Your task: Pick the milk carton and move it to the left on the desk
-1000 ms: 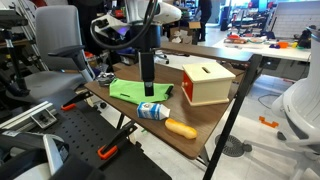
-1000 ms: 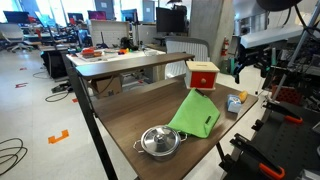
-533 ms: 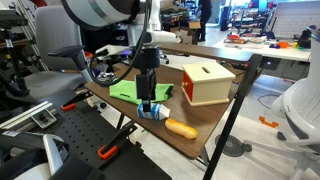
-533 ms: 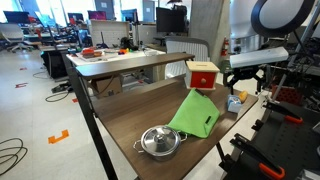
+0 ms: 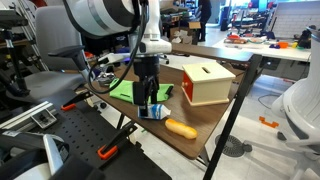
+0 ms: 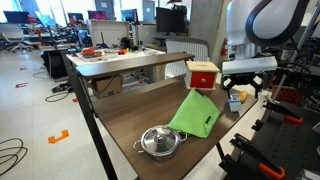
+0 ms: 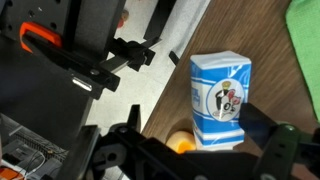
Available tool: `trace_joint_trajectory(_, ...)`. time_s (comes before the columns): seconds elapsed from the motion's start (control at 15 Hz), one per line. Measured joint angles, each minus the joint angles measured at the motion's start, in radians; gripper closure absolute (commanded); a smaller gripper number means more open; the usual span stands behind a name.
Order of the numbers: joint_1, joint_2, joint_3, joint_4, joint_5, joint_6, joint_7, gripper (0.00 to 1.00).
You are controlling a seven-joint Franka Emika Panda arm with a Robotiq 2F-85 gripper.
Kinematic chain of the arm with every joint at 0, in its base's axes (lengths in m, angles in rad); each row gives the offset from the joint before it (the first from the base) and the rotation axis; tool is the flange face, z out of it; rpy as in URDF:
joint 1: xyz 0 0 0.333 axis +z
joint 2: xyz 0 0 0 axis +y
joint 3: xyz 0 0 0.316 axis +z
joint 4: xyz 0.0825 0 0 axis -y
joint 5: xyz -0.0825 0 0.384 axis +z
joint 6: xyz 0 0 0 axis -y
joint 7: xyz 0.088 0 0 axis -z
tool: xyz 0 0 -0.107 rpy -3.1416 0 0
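The gripper shifts toward the green cloth next and closes around the milk carton's body (image 5: pixel 153 112) (image 7: pixel 218 106). The carton sits off-center, nearer the cloth-side finger.
The milk carton (image 7: pixel 220 95), white with blue printing, lies on the dark wood desk (image 7: pixel 165 95). My gripper (image 7: pixel 198 126) is open and low over it, one finger on each side. The right finger (image 7: pixel 264 122) is at the carton's edge, and a gap remains on the left. In both exterior views the gripper (image 5: pixel 150 104) (image 6: pixel 238 97) is down at the carton (image 5: pixel 156 112) (image 6: pixel 234 104), near the desk's edge (image 5: pixel 120 112), and hides part of it.
An orange-yellow bread roll (image 5: pixel 181 128) lies just beyond the carton; its tip shows in the wrist view (image 7: pixel 180 144). A green cloth (image 5: pixel 130 91) (image 6: pixel 197 116) and a wooden box (image 5: pixel 206 83) (image 6: pixel 203 75) are close by. A steel pot (image 6: pixel 160 141) stands further along the desk.
The arm has come down from above the desk until the open gripper straddles the carton. The carton, bread roll and box have not moved.
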Motion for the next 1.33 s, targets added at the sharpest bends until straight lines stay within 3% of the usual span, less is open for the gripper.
trace_joint_trajectory(0.47, 0.039, 0.067, -0.020, 0.044, 0.000, 0.010, 0.073, 0.00)
trace_joint_trajectory(0.53, 0.043, 0.075, -0.022, 0.050, 0.000, 0.010, 0.077, 0.06)
trace_joint_trajectory(0.6, 0.047, 0.084, -0.025, 0.057, 0.000, 0.010, 0.080, 0.26)
trace_joint_trajectory(0.73, 0.055, 0.101, -0.029, 0.071, 0.000, 0.010, 0.084, 0.31)
trace_joint_trajectory(1.07, 0.073, 0.125, -0.036, 0.099, 0.001, 0.010, 0.092, 0.71)
trace_joint_trajectory(1.2, 0.074, 0.126, -0.036, 0.104, 0.005, 0.009, 0.092, 0.80)
trace_joint_trajectory(1.33, 0.074, 0.124, -0.037, 0.104, 0.006, 0.009, 0.092, 0.81)
